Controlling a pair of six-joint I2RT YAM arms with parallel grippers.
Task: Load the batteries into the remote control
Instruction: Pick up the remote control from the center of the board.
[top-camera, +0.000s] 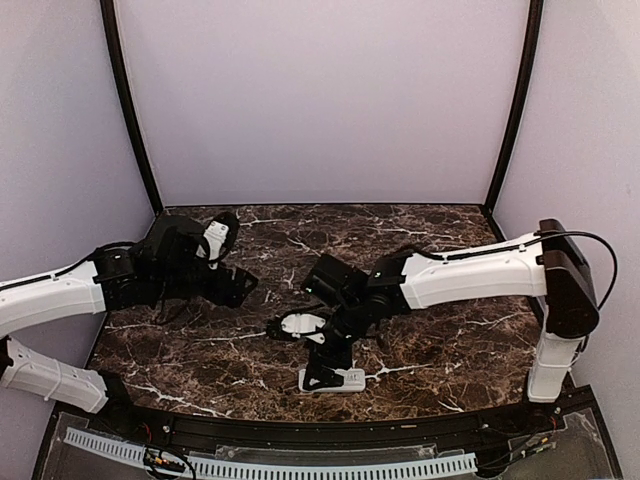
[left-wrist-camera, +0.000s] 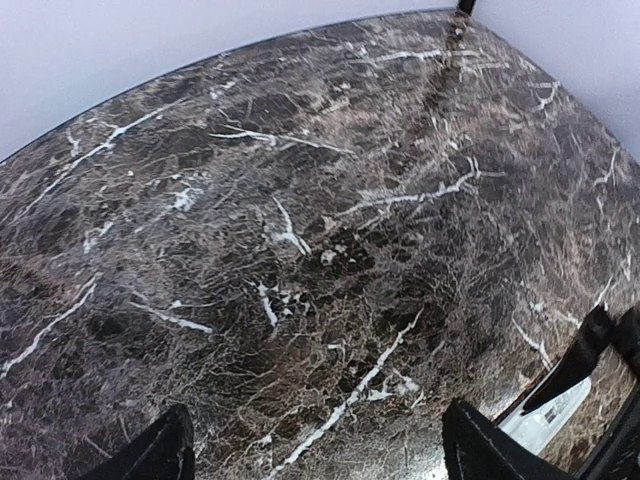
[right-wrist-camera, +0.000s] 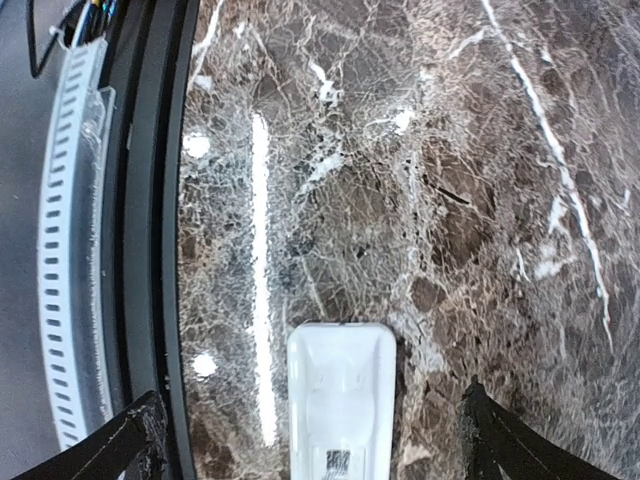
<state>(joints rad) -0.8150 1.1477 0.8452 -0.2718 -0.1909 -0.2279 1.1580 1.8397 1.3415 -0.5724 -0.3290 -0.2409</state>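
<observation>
The open fingers of my right gripper already hang on both long sides of the white body, so the gripper will move down next onto the remote's end away from the barcode label (top-camera: 306, 381) (right-wrist-camera: 342, 395).
The remote control (right-wrist-camera: 340, 395) lies back up on the marble near the table's front edge, plain white with a small barcode label. My right gripper (right-wrist-camera: 315, 450) hangs over it, open, one dark finger on each side and neither touching. From above, the remote (top-camera: 337, 380) shows under the right gripper (top-camera: 325, 370). At the left of the table my left gripper (top-camera: 238, 285) is open, with only bare marble between its fingertips (left-wrist-camera: 150, 452). Its view catches the remote (left-wrist-camera: 552, 415) at the lower right. The batteries are out of view.
A black rail (right-wrist-camera: 150, 200) and a white slotted strip (right-wrist-camera: 65, 250) run along the table's front edge, close beside the remote. The brown marble table (top-camera: 420, 340) is walled by pale panels on three sides.
</observation>
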